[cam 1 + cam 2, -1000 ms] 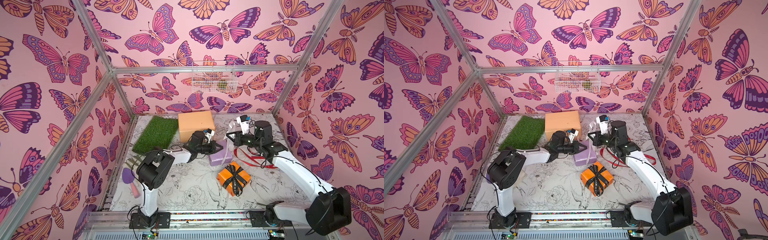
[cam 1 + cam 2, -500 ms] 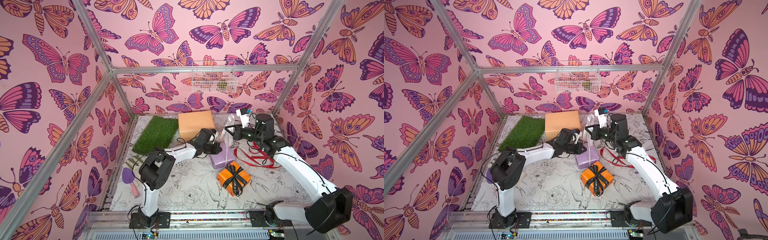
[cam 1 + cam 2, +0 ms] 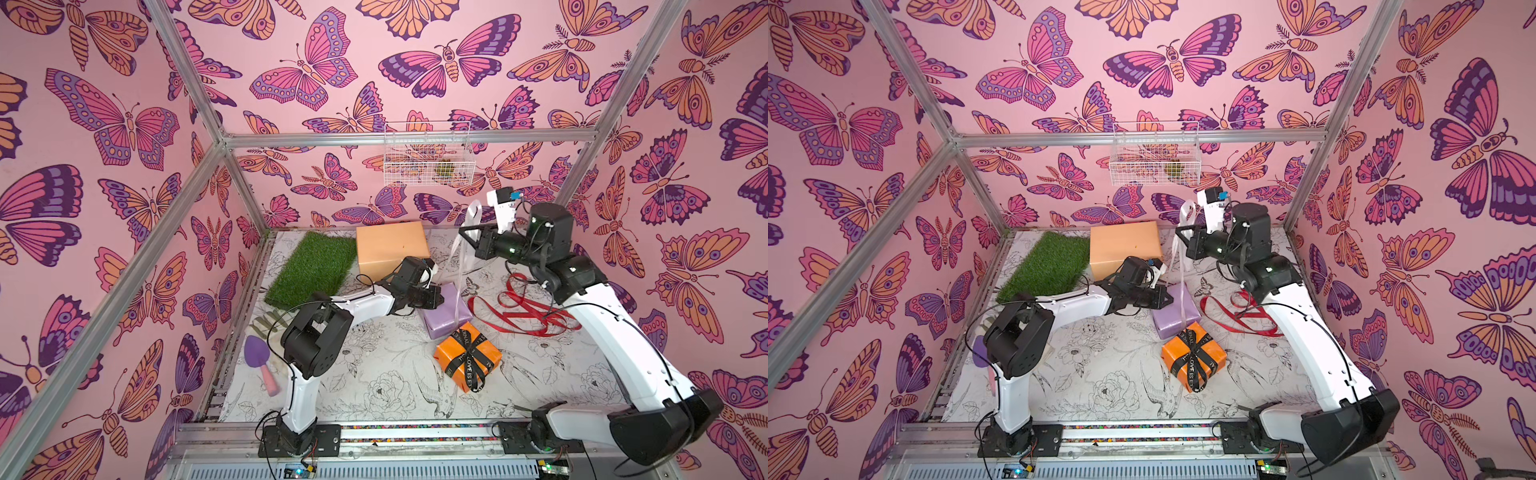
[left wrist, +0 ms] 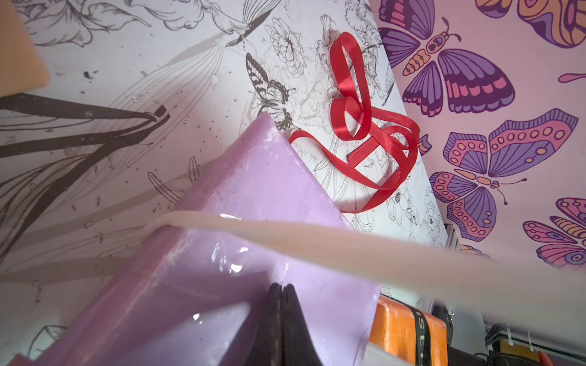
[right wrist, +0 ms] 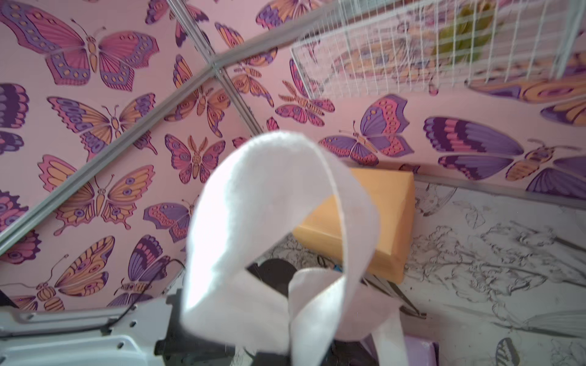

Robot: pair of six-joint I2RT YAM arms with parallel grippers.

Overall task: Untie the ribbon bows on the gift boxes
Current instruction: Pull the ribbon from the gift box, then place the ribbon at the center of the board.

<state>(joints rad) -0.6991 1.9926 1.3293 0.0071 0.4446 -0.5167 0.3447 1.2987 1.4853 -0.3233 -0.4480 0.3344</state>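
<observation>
I will carry my right gripper's pale ribbon off the lilac cube (image 3: 444, 322) and down onto the loose red ribbon (image 3: 521, 310) next. Then I will release it, since that pile is clear of the boxes.
My right gripper (image 3: 464, 233) (image 3: 1180, 235) is raised above the back of the table, shut on the pale ribbon (image 3: 460, 270) (image 3: 1182, 266) (image 5: 272, 190). The ribbon hangs from it down to the lilac cube (image 3: 444, 322) (image 3: 1173, 324) (image 4: 253, 190) and loops in front of the right wrist camera, hiding the jaws there. My left gripper (image 3: 435, 297) (image 3: 1168, 299) (image 4: 281, 286) is shut and empty, its tip resting on the lilac cube. The red ribbon (image 3: 519, 309) (image 4: 364, 133) lies loose on the table. The orange cube (image 3: 449, 355) (image 3: 1177, 353) carries a tied black bow (image 3: 469, 361). The peach box (image 3: 390, 249) (image 5: 380, 228) is bare.
A green grass mat (image 3: 311, 270) lies at the back left. A purple trowel (image 3: 259, 361) sits by the left arm's base. A white wire basket (image 3: 428, 153) hangs on the back wall, above the right gripper. Aluminium frame posts stand at the corners.
My right gripper has risen and drawn the pale ribbon up, so a long strand now stretches from the lilac cube. The left gripper has stayed on the cube.
</observation>
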